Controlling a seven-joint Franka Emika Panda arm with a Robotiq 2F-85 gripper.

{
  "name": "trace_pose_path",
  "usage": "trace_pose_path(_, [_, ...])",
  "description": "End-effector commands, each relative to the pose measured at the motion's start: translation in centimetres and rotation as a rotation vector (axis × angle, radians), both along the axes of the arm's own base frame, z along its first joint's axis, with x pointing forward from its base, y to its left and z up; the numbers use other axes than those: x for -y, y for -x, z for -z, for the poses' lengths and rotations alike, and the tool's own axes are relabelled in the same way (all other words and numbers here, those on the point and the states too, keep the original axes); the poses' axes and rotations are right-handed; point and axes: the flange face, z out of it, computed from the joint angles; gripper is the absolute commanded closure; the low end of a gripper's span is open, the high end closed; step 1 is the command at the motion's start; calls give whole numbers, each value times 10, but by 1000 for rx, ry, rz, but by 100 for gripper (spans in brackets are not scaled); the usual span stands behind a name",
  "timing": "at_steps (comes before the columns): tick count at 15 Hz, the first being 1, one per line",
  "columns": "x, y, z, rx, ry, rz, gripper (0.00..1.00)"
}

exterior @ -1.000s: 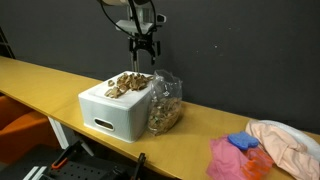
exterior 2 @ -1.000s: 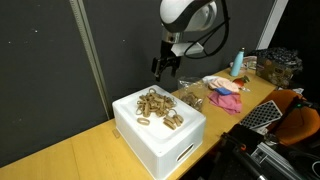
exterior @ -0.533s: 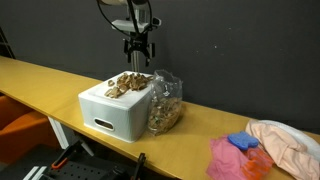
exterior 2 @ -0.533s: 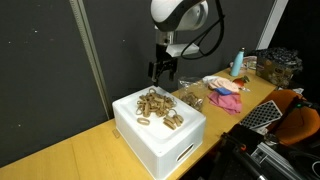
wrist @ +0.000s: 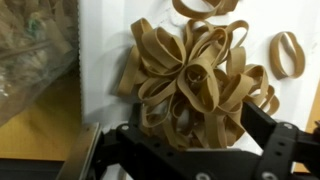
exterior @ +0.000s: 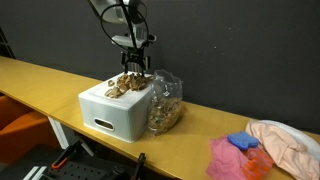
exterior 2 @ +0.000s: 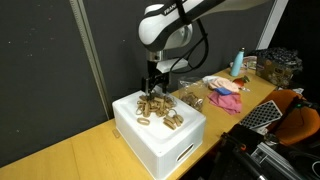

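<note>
My gripper moves down onto the pile's far side (exterior: 134, 79) (wrist: 195, 115) next, since the pile of tan rubber bands lies below. The gripper's open fingers are still above the rubber bands there.
A pile of tan rubber bands (exterior: 125, 84) lies on top of a white plastic box (exterior: 110, 115); it also shows in an exterior view (exterior 2: 158, 107) and fills the wrist view (wrist: 195, 80). My gripper (exterior: 131, 70) has come down to just above the pile's far side (exterior 2: 151, 92). In the wrist view its black fingers (wrist: 190, 130) stand open on either side of the heap, with bands between them. A clear plastic bag of more bands (exterior: 165, 102) leans against the box.
The box (exterior 2: 160, 140) stands on a long yellow table (exterior: 60, 85). Pink and blue cloths (exterior: 240, 155) and a pale cloth (exterior: 290, 140) lie at one end. A black curtain backs the table. Black clutter (exterior 2: 270, 115) sits below the table end.
My gripper has moved sideways over the box and descended from well above it down to just above the rubber band pile.
</note>
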Motion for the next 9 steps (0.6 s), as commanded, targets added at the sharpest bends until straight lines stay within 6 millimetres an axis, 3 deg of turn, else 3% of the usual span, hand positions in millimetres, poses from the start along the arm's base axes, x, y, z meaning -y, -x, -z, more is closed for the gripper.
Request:
trace_pose_path(1, [-15, -9, 10, -42, -7, -16, 0])
trace_pose_path(9, [-19, 0, 24, -100, 40, -26, 0])
